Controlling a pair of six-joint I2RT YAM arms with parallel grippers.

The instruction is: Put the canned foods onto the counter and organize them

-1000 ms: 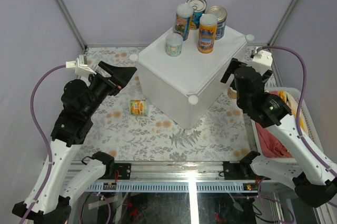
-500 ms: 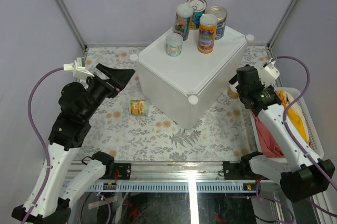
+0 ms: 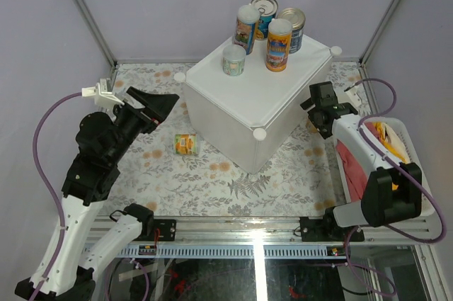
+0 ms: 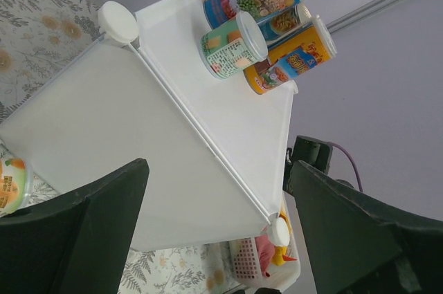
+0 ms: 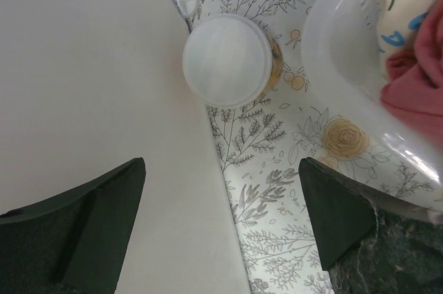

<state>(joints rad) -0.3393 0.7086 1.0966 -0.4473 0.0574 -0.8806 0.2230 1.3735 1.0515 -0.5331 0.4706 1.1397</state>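
Note:
The white stand and basket crowd the can's white lid (image 5: 228,61) below my right gripper, past its fingers, so it needs to lower its open fingers around the lid next.
The counter (image 3: 248,92) is a white cube, and several canned foods stand at its far corner, among them a short tin (image 3: 233,59) and a yellow-orange one (image 3: 278,44). Another can (image 3: 185,144) lies on its side on the floral mat, left of the counter. My left gripper (image 3: 159,103) hangs open and empty above and left of that can, facing the counter (image 4: 138,135). A white-lidded can (image 5: 226,60) stands upright in the gap between the counter's wall (image 5: 90,100) and the basket. My right gripper (image 5: 221,225) is open above that gap, short of the can, touching nothing.
A white slatted basket (image 3: 407,166) holding red and yellow cloths sits at the right edge, its rim (image 5: 346,66) close to the white-lidded can. Round knobs (image 3: 260,133) mark the counter's corners. Grey walls and metal posts close in the floral mat (image 3: 212,180).
My right arm has swung in and lowered its gripper over the gap between the counter and the basket. The left arm has barely shifted. No can has moved.

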